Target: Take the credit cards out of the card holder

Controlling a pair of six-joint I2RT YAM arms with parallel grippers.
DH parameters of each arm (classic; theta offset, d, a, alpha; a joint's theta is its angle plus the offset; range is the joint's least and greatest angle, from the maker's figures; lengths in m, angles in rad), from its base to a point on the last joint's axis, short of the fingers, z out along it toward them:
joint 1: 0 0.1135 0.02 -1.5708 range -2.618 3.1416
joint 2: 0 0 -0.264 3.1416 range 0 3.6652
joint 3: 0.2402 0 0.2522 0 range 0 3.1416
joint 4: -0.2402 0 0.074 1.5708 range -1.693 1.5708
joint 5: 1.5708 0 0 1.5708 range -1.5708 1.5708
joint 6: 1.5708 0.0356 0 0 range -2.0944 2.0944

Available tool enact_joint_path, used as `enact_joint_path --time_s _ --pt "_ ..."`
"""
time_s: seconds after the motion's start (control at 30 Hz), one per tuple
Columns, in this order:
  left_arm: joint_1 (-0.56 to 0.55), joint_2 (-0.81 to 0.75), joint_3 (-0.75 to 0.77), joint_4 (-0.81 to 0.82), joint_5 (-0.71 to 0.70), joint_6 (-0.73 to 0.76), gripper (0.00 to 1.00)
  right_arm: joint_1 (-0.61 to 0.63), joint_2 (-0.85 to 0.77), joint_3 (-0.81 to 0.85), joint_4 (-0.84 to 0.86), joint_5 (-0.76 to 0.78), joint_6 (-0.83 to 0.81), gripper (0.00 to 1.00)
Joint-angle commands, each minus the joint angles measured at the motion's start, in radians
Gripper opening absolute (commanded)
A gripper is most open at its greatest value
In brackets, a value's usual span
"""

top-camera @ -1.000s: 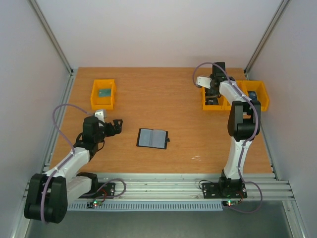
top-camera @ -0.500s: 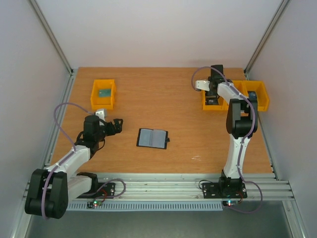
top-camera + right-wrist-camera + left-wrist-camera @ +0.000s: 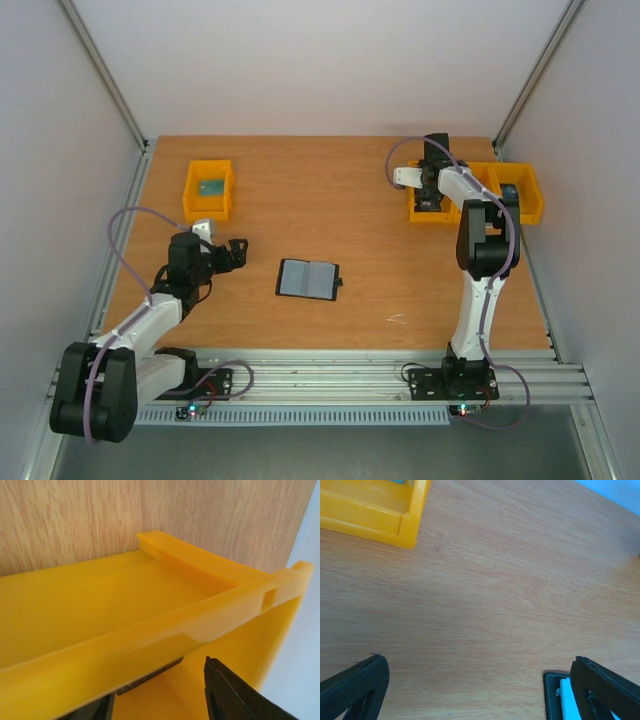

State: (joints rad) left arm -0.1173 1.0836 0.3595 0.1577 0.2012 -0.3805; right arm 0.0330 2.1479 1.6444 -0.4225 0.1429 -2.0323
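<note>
Next, my empty left gripper should move across and down onto the card holder's nearest edge (image 3: 281, 277) (image 3: 552, 700), since that edge lies below it and to its right in the top view.
The card holder (image 3: 307, 279) lies open on the table, black with blue-grey inner pockets; its corner (image 3: 554, 695) shows in the left wrist view. My left gripper (image 3: 235, 252) (image 3: 477, 662) hovers just left of it, open and holding nothing. My right gripper (image 3: 430, 197) (image 3: 157, 692) hangs in a yellow bin (image 3: 150, 635) at the back right, its jaws apart. A dark credit card (image 3: 150, 676) lies in that bin below the rim, its edge showing between the fingers, with neither finger seen pressing on it. No red card shows.
A second yellow bin (image 3: 209, 190) at the back left holds a small flat greenish item. Two more yellow bins (image 3: 520, 195) stand right of the right gripper, the far one with a blue object. Grey walls enclose the table.
The right gripper has opened over the back-right bin after turning slightly at the wrist. The left arm and the card holder have barely moved.
</note>
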Motion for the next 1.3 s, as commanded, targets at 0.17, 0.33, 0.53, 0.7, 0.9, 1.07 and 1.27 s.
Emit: enact_joint_path --time_s 0.17,0.33,0.53,0.7,0.9,1.07,1.27 --pt "0.007 -0.057 0.012 0.082 0.123 0.053 0.99 0.005 -0.129 0.054 0.071 0.019 0.102 0.65" --pt "0.007 -0.092 0.005 0.076 0.135 0.074 0.99 0.025 -0.225 0.08 0.121 0.047 0.23 0.69" --pt "0.005 -0.121 -0.003 0.057 0.151 0.07 0.99 0.179 -0.385 0.094 -0.016 0.024 0.782 0.7" --pt "-0.007 -0.127 -0.003 0.023 0.22 0.081 0.99 0.333 -0.517 0.022 -0.137 -0.142 1.302 0.66" --pt "-0.1 -0.089 0.016 0.003 0.263 0.075 0.99 0.422 -0.591 -0.168 -0.17 -0.368 1.842 0.59" --pt "-0.206 -0.023 0.007 0.021 0.239 0.081 0.99 0.507 -0.576 -0.355 -0.176 -0.453 2.023 0.56" --pt "-0.245 0.077 -0.007 0.008 0.143 0.081 0.99 0.604 -0.468 -0.439 -0.175 -0.499 2.095 0.5"
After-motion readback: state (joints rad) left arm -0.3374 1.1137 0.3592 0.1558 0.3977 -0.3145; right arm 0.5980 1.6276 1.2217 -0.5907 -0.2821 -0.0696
